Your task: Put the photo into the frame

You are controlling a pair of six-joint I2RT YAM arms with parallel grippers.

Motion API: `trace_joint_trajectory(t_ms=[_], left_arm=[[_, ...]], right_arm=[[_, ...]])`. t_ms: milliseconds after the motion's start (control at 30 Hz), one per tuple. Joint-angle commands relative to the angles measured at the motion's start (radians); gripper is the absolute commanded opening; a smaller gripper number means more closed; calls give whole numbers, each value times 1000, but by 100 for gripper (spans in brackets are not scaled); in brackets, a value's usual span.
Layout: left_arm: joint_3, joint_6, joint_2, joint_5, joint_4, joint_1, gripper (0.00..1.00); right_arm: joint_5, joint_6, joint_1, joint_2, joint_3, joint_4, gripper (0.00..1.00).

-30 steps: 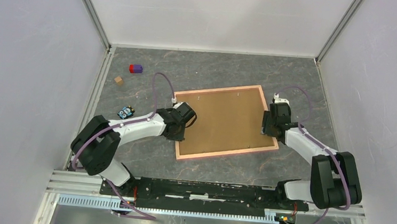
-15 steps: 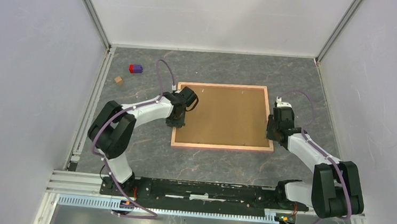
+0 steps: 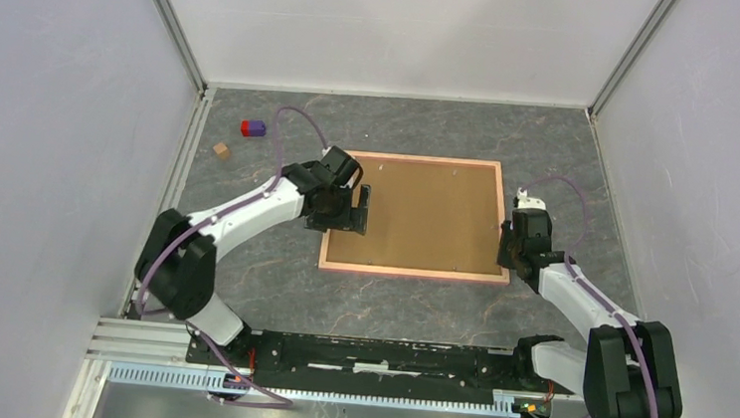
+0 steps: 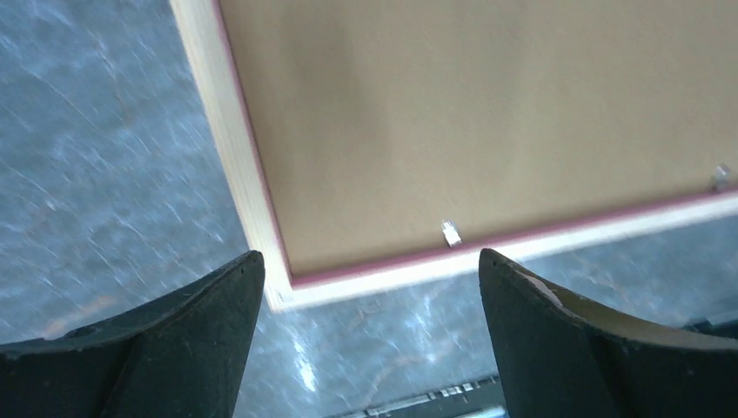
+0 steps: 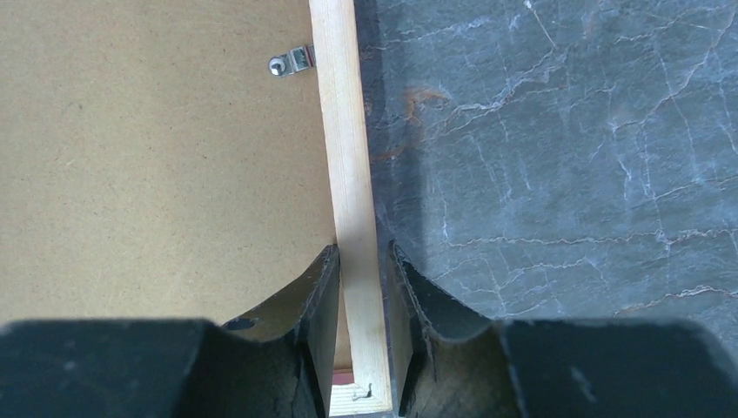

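Observation:
My left gripper turns next, then moves back and down to straddle the near bar, since that bar runs from finger to finger.
The frame (image 3: pixel 411 271) lies face down on the table, its thin pink-and-pale-wood rim around a brown backing board (image 3: pixel 425 213). No photo shows in any view. My left gripper (image 3: pixel 356 208) hovers open over the frame's left side. In the left wrist view its gripper (image 4: pixel 370 257) has its dark fingers spread wide above a corner of the frame (image 4: pixel 235 157), holding nothing. My right gripper (image 3: pixel 504 250) sits at the right rail. In the right wrist view that gripper (image 5: pixel 361 248) is shut on the pale wooden frame rail (image 5: pixel 335 104), one finger on each side.
A purple and red block (image 3: pixel 253 128) and a small brown cube (image 3: pixel 221 149) lie at the back left. A metal clip (image 5: pixel 291 61) holds the backing board near the right rail. White walls enclose the table on three sides.
The frame has turned from skewed to square with the table. My left gripper has opened and shifted back along the left side. My right gripper has closed on the right rail.

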State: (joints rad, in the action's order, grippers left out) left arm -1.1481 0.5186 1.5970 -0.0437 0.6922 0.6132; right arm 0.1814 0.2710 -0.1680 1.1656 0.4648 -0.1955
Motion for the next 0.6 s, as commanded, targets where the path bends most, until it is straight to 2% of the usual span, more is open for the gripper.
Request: trace_joint_trajectory(t_ms=[0,67,167,267,333,567], left_arm=[[47,181,-117,122,64,91,97],[70,315,-133,145,60,162,97],[120,592,-141,174,-6,271,94],[158,878,-134,142,-88,371,93],[141,1014,-105,90,-91,413,95],[140,1347,6,47,-250,437,97]], right_arm=[[-16,3,6,1,-41,-51,30],[-13,-6,6,1,-39,-51,29],[5,-6,6,-21,-44,-49,29],[10,-8,6,-43,-48,-51,29],[9,-7,6,-53,-53,-48,29],[37,24,8,-56,-55,-65,26]])
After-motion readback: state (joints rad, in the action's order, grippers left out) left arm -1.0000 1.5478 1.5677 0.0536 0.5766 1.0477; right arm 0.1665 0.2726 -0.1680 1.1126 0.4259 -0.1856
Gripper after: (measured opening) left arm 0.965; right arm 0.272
